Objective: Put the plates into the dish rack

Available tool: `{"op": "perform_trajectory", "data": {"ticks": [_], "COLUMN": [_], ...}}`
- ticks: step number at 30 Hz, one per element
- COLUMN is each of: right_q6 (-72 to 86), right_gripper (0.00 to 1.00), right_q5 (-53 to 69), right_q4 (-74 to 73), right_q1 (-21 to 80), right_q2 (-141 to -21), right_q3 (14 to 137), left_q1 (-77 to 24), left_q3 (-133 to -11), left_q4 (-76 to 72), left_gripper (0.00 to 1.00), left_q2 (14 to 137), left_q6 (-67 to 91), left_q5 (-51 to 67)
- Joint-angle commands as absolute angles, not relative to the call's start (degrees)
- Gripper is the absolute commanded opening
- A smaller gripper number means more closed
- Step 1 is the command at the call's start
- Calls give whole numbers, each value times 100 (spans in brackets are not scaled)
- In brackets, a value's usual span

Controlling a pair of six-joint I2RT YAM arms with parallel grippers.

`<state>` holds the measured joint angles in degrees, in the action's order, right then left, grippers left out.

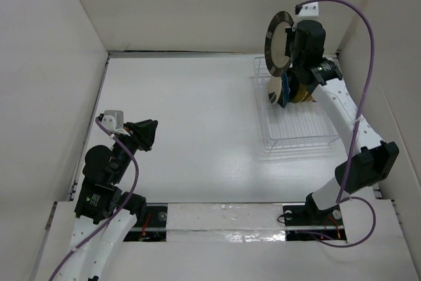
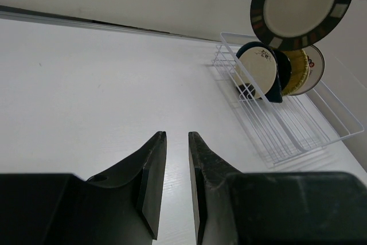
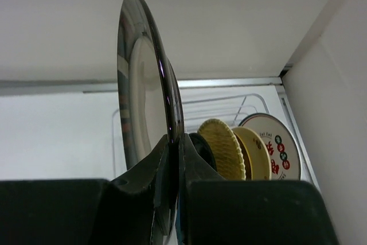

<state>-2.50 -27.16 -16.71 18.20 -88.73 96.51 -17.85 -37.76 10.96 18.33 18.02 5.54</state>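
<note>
The rack's free far corner is below, left in the top view, so my right gripper should next lower there to release the dark-rimmed plate.
My right gripper (image 3: 175,142) is shut on the rim of a dark-rimmed plate (image 1: 277,43) with a cream centre, held upright on edge above the far end of the white wire dish rack (image 1: 309,133). Several plates stand in the rack's far end: a cream floral plate (image 2: 256,68), a yellow woven-look plate (image 3: 225,148), a cream plate (image 3: 256,153) and a white plate with red characters (image 3: 280,147). My left gripper (image 2: 176,137) hovers well above the table at the near left, jaws a narrow gap apart, nothing between them.
White walls close in the table on the left, back and right; the right wall (image 1: 395,64) runs right beside the rack. The rack's near half (image 2: 298,130) holds only bare wires.
</note>
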Motion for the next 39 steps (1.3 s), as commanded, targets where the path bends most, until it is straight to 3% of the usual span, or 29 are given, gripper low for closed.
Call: {"op": "perform_trajectory", "data": {"ticks": [1, 16, 30, 32, 33, 35, 36, 37, 38, 39], "right_q6": [-518, -774, -185, -9, 148, 455, 527, 614, 789, 869], "right_gripper": [0, 0, 2, 13, 33, 58, 78, 89, 99, 100], "right_q5": [-2856, -3665, -3831, -4016, -4060, -4026, -3964, -3886, -3850, -3789], "right_q4": [-905, -800, -527, -536, -536, -598, -598, -615, -624, -624], "right_q1": [1881, 2109, 2627, 2628, 2689, 2742, 2742, 2803, 2804, 2804], "right_q2": [-8815, -9510, -9404, -9378, -9361, -9176, -9071, -8853, -8729, -8597], "right_q3": [9985, 9493, 8078, 7972, 7954, 7876, 7849, 7814, 7779, 7691], "left_q1": [-1758, -1758, -1758, -1758, -1758, -1758, -1758, -1758, -1758, -1758], "left_q3": [-3911, -3911, -3902, -3911, -3902, -3920, -3920, -3929, -3920, -3920], "left_q4": [852, 844, 853, 835, 818, 800, 800, 782, 782, 765], "left_gripper": [19, 19, 22, 30, 33, 42, 45, 48, 54, 56], "left_q2": [1890, 1925, 2144, 2171, 2180, 2180, 2180, 2171, 2162, 2162], "left_q6": [1758, 1749, 1732, 1723, 1723, 1705, 1705, 1705, 1705, 1714], "left_q5": [615, 624, 685, 729, 790, 835, 809, 791, 774, 747]}}
